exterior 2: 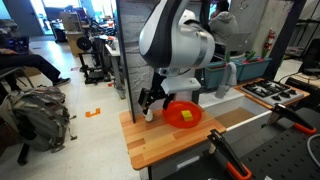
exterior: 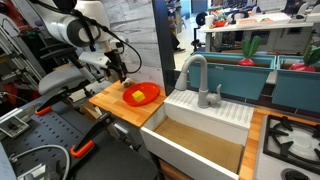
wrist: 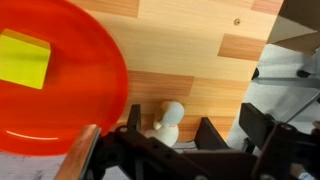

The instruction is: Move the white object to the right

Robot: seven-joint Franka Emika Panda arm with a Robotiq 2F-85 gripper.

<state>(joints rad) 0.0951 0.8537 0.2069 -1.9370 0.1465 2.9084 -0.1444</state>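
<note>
My gripper's open fingers are still above the white object [wrist: 168,122] beside the orange dish's rim. I will bring my gripper down onto it next and close.
The white object [wrist: 168,122] is a tiny whitish lump on the wooden counter, just beside the rim of the orange dish [wrist: 55,85]. A yellow piece [wrist: 24,58] lies in the dish. My gripper [wrist: 168,130] is low over the counter, open, still above the white object, with its fingers not yet down around it. In both exterior views the gripper [exterior: 122,77] [exterior 2: 152,104] hangs at the counter's edge next to the orange dish [exterior: 143,95] [exterior 2: 182,113]. The white object shows faintly under the fingers in an exterior view [exterior 2: 152,113].
The wooden counter [exterior: 112,102] [exterior 2: 160,140] is small, with open edges near the gripper. A big white sink [exterior: 200,135] with a grey faucet [exterior: 196,76] adjoins it past the dish. A stove top [exterior: 292,140] lies beyond the sink.
</note>
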